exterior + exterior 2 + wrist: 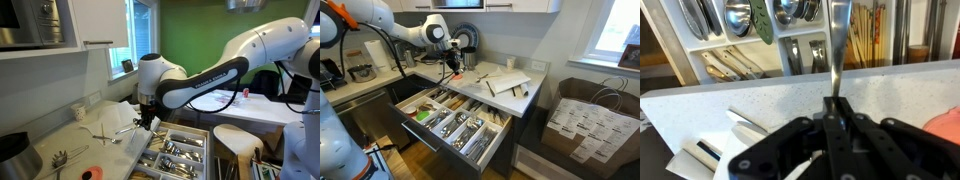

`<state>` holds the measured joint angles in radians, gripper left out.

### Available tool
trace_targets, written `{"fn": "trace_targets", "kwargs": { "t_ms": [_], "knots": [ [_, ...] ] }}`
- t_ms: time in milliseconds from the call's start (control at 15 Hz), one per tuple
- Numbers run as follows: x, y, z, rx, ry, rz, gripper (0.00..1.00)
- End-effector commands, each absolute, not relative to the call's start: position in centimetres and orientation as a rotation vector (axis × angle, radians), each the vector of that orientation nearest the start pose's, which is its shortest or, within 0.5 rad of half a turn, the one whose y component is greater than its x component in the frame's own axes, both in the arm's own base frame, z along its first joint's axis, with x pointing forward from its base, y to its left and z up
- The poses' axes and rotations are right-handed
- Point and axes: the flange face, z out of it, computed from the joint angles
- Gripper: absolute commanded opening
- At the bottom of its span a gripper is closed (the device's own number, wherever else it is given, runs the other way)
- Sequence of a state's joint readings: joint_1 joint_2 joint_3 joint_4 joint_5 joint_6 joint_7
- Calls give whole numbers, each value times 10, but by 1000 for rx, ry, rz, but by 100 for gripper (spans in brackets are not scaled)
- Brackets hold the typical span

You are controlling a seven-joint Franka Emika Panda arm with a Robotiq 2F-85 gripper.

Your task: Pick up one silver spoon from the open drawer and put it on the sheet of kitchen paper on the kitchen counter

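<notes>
My gripper carries the spoon outward over the counter next and lowers it there to release it, since the kitchen paper (489,79) lies outward and below.
My gripper (836,104) is shut on the thin handle of a silver spoon (838,50), which points away over the counter's front edge toward the drawer. In both exterior views the gripper (143,122) (453,68) hangs well above the kitchen counter (60,135) (525,100), near the edge. The open drawer (178,152) (455,122) (740,45) holds a divided tray full of cutlery. The white sheet of kitchen paper (103,129) (732,132) lies on the counter beside the gripper, with some cutlery lying on it.
A dark pot (14,150) and a red-orange object (90,172) (945,125) sit on the counter. Folded white sheets (506,84) lie further along it. A wall and a window sill (125,72) stand behind the counter. A paper bag (582,120) stands on a low bench.
</notes>
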<state>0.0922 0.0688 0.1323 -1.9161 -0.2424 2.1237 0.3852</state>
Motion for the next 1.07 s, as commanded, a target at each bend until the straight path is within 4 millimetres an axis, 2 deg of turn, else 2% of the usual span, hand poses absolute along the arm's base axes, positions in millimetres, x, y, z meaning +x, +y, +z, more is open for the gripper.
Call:
{"fn": "trace_targets", "kwargs": {
  "t_ms": [0, 267, 467, 600, 667, 733, 1000],
  "knots": [
    [636, 99, 476, -3238, 379, -231, 2],
    [684, 70, 477, -3111, 644, -155, 2],
    [718, 56, 476, -2991, 843, -162, 2],
    [733, 49, 468, -2911, 978, -172, 2],
    [714, 52, 475, -2982, 865, -200, 2],
    [720, 50, 472, -2977, 878, -203, 8],
    [719, 53, 473, -2978, 870, -207, 8]
  ]
}}
